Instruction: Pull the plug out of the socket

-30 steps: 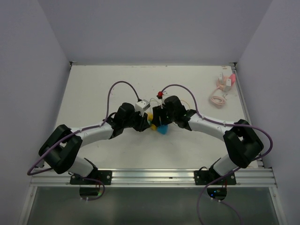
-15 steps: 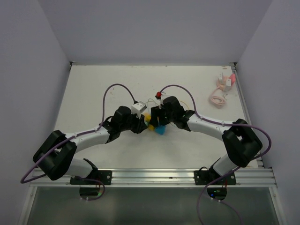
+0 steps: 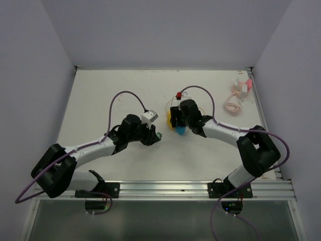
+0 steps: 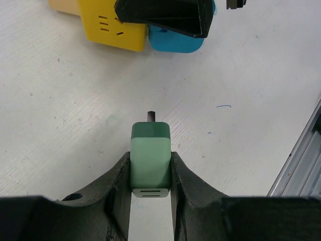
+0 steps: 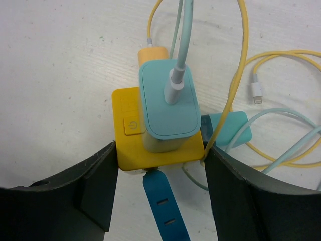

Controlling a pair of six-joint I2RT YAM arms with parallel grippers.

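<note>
The green plug is off the socket, so the left gripper should shift outward and to the left in the top view, then down onto open table (image 3: 137, 145).
My left gripper (image 4: 150, 159) is shut on a green plug (image 4: 150, 150) whose metal prong (image 4: 150, 116) points toward the yellow socket cube, free of any socket. The yellow socket cube (image 4: 111, 26) lies beyond it, apart from the plug. In the right wrist view my right gripper (image 5: 160, 148) has its two fingers (image 5: 90, 186) pressed against the sides of the yellow socket cube (image 5: 131, 146). A pale teal charger (image 5: 168, 103) sits plugged into its top and a blue plug (image 5: 165, 211) sticks out of its near side. From above, the left gripper (image 3: 154, 134) and right gripper (image 3: 176, 121) stand a short gap apart.
Yellow cable (image 5: 241, 75) and teal cable (image 5: 281, 125) loop over the table behind the cube, with a teal adapter (image 5: 231, 131) beside it. Pink and white chargers (image 3: 241, 88) with a coiled cord (image 3: 231, 107) lie at the back right. An aluminium rail (image 3: 165, 188) runs along the near edge.
The left gripper has stayed almost in place with the green plug, now out of the socket cube. The right gripper has carried the cube a little right and away.
</note>
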